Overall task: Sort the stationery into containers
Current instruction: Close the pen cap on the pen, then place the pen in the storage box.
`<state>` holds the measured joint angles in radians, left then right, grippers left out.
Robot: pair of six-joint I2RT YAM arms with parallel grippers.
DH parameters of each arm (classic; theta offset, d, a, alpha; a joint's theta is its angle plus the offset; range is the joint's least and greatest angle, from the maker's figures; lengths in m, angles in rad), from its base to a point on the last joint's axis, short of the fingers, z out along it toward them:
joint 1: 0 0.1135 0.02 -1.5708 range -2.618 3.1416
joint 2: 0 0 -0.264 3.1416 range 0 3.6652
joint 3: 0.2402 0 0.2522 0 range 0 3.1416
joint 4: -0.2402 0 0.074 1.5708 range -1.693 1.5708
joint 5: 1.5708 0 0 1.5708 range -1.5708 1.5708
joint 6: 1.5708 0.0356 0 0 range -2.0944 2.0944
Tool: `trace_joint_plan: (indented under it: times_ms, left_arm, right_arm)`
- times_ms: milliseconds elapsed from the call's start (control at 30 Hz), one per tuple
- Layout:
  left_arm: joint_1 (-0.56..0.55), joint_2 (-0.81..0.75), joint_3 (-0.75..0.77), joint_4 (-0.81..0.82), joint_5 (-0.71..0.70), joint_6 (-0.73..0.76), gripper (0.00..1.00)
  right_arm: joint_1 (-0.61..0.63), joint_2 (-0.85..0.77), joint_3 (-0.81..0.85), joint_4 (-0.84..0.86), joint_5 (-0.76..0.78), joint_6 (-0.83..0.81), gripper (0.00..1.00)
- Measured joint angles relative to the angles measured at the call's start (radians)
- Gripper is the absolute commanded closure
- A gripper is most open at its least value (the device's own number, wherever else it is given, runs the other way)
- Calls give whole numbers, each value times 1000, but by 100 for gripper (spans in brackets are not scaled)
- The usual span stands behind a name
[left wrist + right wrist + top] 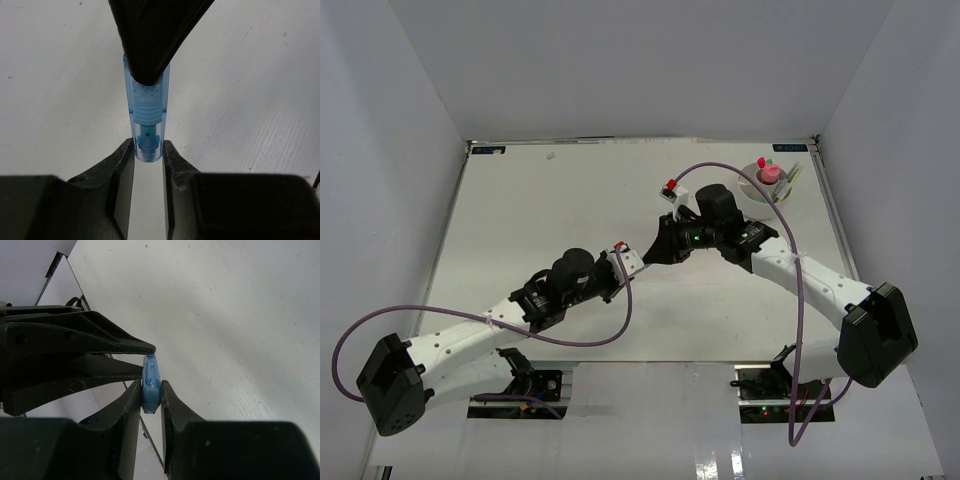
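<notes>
My right gripper holds the pen and needs to carry it outward, to the right in the top view, over the near side of the tub (752, 192) holding stationery, and release it.
A translucent blue pen (147, 117) is held above the table between both grippers. My left gripper (148, 150) is shut on one end of it. My right gripper (150, 392) is shut on the other end of the pen (151, 380). In the top view the two grippers meet tip to tip at mid-table, left (636, 263) and right (656, 251), and hide the pen. The round white tub (752, 192) stands at the far right. It holds a pink-capped item (771, 173) and some green-tipped pieces.
The right gripper's black fingers (152, 40) fill the top of the left wrist view. The left gripper's fingers (90, 352) cross the left of the right wrist view. Purple cables (740, 168) loop over the table. White walls enclose the table on three sides.
</notes>
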<state>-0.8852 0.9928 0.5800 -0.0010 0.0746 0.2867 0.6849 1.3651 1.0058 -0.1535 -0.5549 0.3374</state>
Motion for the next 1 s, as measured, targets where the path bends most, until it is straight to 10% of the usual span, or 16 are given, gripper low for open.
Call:
trace_joint_plan:
  times_ms: [467,1000]
  left_arm:
    - [-9,0,55,197,69,11,23]
    - [-11,100,111,190,21,-5,3]
  right_arm:
    - [-34,-75,-2,-100,29,-39,92]
    - [-381,-192,34,-323,232,-178,92]
